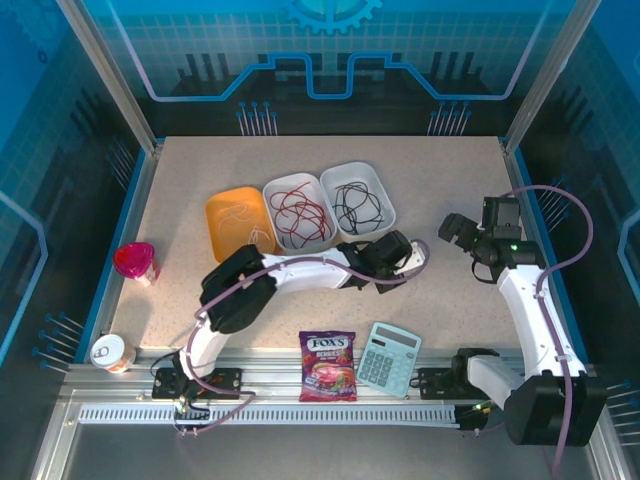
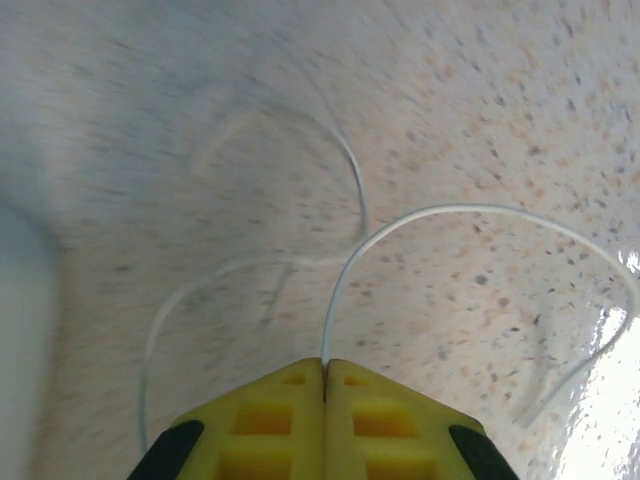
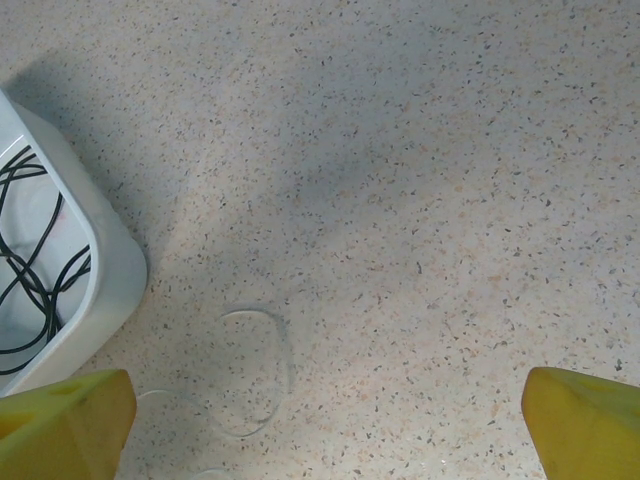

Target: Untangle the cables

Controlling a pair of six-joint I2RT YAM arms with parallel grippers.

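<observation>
My left gripper lifts next and swings past the red cables over the orange tray [image 1: 222,232]. It lets go there, where matching pale cables lie.
My left gripper [image 2: 325,362] is shut on a thin pale whitish cable [image 2: 450,209], which runs up from between the yellow fingers and loops over the speckled table. From above, the left gripper [image 1: 408,264] sits just in front of the white tray of black cables [image 1: 358,200]. A second white tray holds red cables [image 1: 300,212], and an orange tray [image 1: 222,232] holds pale ones. My right gripper [image 1: 466,246] hovers to the right, open and holding nothing. Its wrist view shows the right gripper [image 3: 322,400] over bare table, with a faint pale cable loop [image 3: 285,352] and the tray of black cables [image 3: 30,290] at left.
A FOX'S candy bag [image 1: 327,365] and a pale blue calculator [image 1: 388,357] lie at the near edge between the arm bases. A pink cup [image 1: 135,262] and a small can [image 1: 112,352] stand at the left. Blue walls ring the table [image 1: 440,180].
</observation>
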